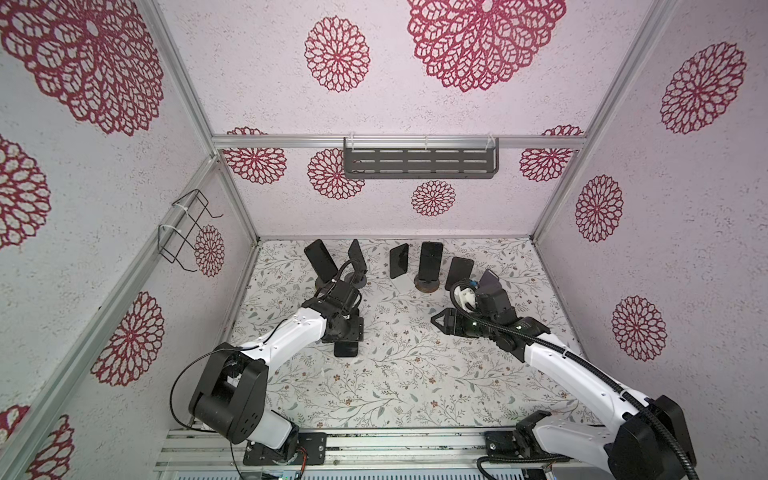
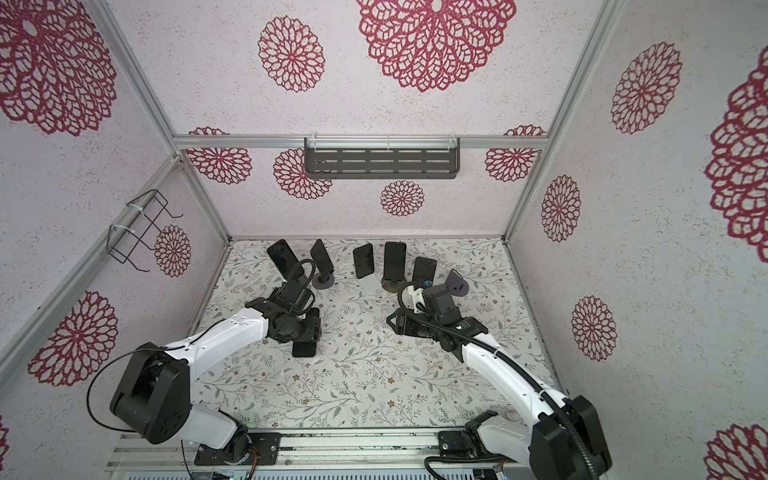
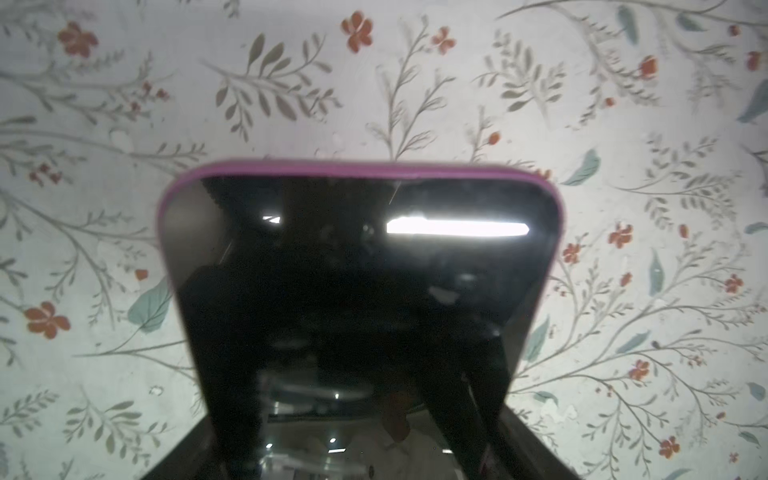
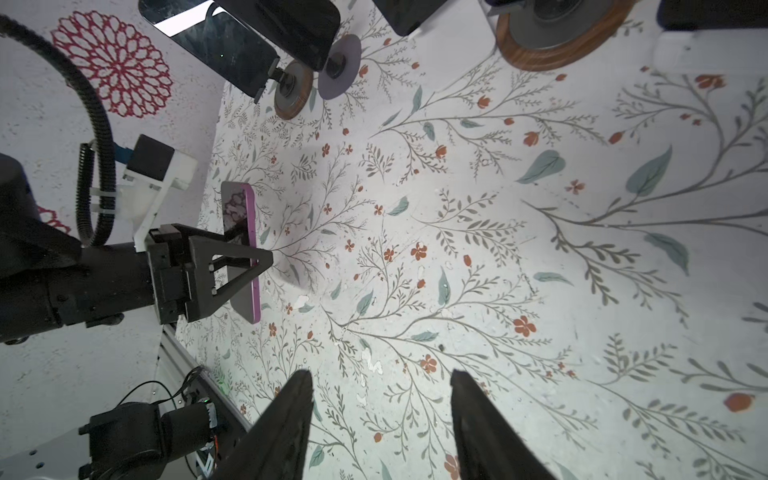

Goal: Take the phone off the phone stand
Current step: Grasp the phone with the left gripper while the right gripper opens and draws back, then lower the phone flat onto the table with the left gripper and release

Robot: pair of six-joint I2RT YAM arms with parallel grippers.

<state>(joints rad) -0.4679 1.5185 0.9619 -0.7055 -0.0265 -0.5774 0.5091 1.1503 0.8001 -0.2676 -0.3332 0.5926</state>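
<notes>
The phone goes back and down flat with my left gripper next, then gets released. This is because bare floral table lies below the gripper and slightly back toward my base.
A phone in a pink case (image 3: 357, 257) lies level just above the floral table, left of centre (image 1: 345, 350) (image 2: 303, 349). My left gripper (image 1: 345, 332) (image 4: 254, 259) is shut across its width. One triangular finger (image 4: 232, 266) presses the pink edge; the other is hidden behind the phone. My right gripper (image 4: 380, 415) (image 1: 438, 322) hangs open over bare table right of centre, with nothing between its fingers. Behind the right wrist stands a bare grey phone stand (image 2: 457, 282). Several other dark phones (image 1: 430, 259) lean on stands along the back.
Round wooden stand bases (image 4: 293, 89) (image 4: 561, 37) and white stands (image 4: 453, 45) line the back of the table. A grey shelf (image 1: 419, 162) hangs on the back wall and a wire rack (image 1: 187, 232) on the left wall. Patterned walls close in three sides.
</notes>
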